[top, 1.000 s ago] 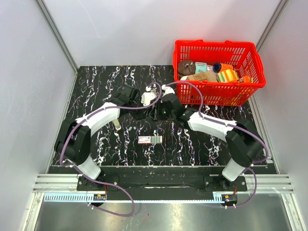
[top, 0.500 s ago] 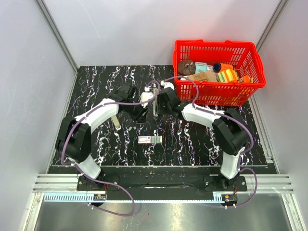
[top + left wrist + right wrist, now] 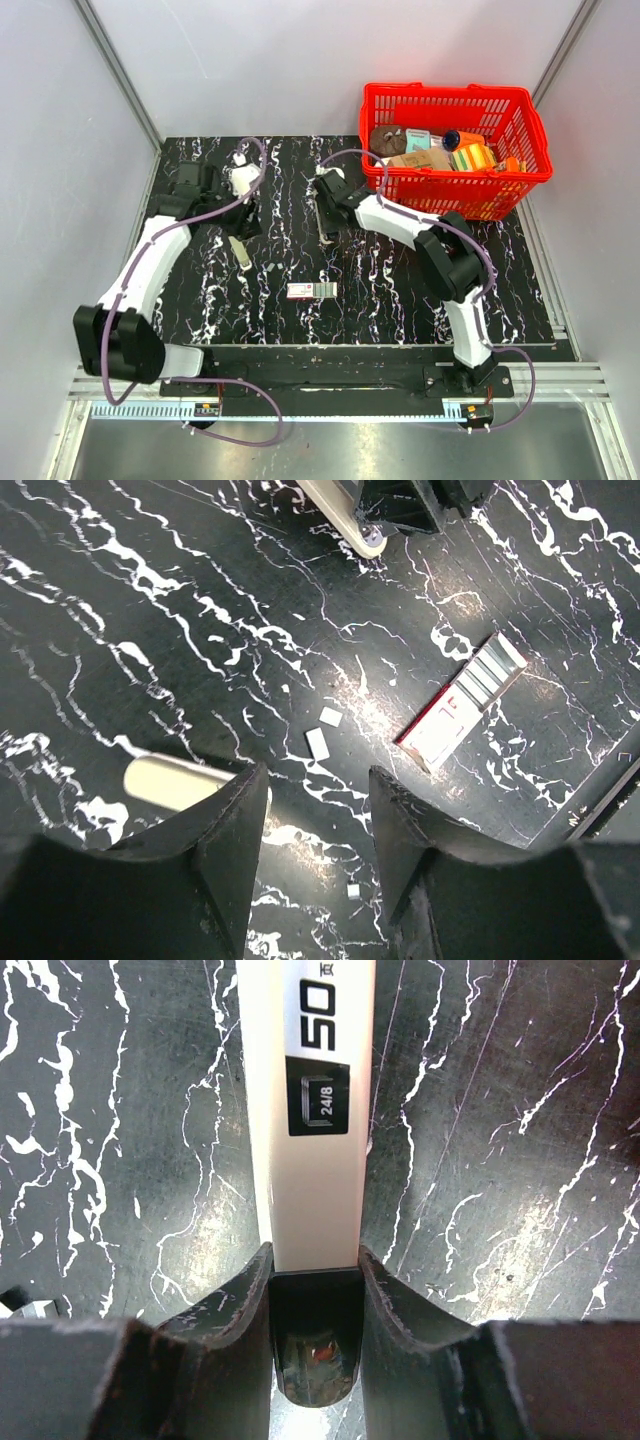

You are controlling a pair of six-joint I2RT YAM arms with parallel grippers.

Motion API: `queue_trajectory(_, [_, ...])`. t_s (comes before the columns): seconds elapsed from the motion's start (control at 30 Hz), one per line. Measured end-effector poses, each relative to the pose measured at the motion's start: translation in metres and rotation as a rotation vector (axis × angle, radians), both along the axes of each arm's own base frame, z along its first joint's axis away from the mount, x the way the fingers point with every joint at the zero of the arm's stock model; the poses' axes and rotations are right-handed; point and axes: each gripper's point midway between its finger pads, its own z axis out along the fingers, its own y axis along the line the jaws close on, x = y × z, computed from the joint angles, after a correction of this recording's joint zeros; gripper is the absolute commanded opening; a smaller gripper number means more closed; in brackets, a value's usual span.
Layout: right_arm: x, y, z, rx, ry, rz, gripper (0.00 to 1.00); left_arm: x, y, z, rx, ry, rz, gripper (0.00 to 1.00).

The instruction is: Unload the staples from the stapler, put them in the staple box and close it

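Note:
My right gripper is just above the tabletop under the stapler [image 3: 324,225], so next it should lower the black end to rest the held stapler there and let go of it.
The stapler [image 3: 310,1110] has a pale top arm marked "50" and "24/8" and a black rear end. My right gripper [image 3: 313,1255] is shut on that black end, with the stapler low over the table. In the top view the stapler [image 3: 324,225] is at table centre under the right gripper [image 3: 326,210]. My left gripper [image 3: 243,220] is off to the left, open and empty. In the left wrist view its fingers [image 3: 225,820] hang above the table around the left gripper [image 3: 315,780]. The stapler's end [image 3: 345,515] shows at the top edge there.
A small red-and-white box [image 3: 312,290] lies in front of the stapler and also shows in the left wrist view [image 3: 462,700]. A pale cream strip [image 3: 241,250] lies by the left gripper. Small white bits [image 3: 318,742] lie on the black marbled table [image 3: 200,290]. A red basket [image 3: 520,170] with goods stands far right.
My left gripper has drawn away from the stapler to the left and far side. My right gripper stays shut on the stapler, with its arm stretched further toward the far left.

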Motion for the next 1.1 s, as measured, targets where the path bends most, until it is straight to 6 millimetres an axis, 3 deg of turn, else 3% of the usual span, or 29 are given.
queue_trajectory(0.13, [0.002, 0.0, -0.003, -0.043, 0.035, 0.005, 0.02, -0.012, 0.017, 0.019, 0.002, -0.041, 0.036, 0.5])
queue_trajectory(0.17, [0.003, 0.0, -0.003, -0.054, 0.041, 0.008, 0.08, -0.015, 0.02, 0.019, 0.003, -0.045, 0.042, 0.5])
queue_trajectory(0.3, [0.009, -0.002, -0.012, -0.108, 0.055, 0.012, 0.25, -0.035, 0.027, 0.013, 0.016, -0.016, 0.051, 0.57])
queue_trajectory(0.47, [0.009, -0.009, -0.028, -0.166, 0.073, 0.017, 0.29, -0.055, 0.033, 0.009, 0.045, -0.008, 0.05, 0.61])
queue_trajectory(0.67, [0.012, -0.011, -0.026, -0.179, 0.059, 0.014, 0.62, -0.064, 0.038, 0.021, 0.062, -0.063, 0.067, 0.62])
queue_trajectory(0.8, [0.009, -0.016, -0.024, -0.188, 0.052, 0.006, 0.82, -0.065, 0.042, 0.019, 0.082, -0.065, 0.082, 0.62])
queue_trajectory(0.93, [-0.003, -0.031, -0.002, -0.184, 0.026, -0.016, 0.83, -0.064, 0.048, 0.017, 0.108, -0.067, 0.102, 0.62])
queue_trajectory(1.1, [-0.012, -0.042, 0.057, -0.09, -0.11, -0.077, 0.76, -0.064, 0.055, 0.02, 0.138, -0.092, 0.127, 0.62])
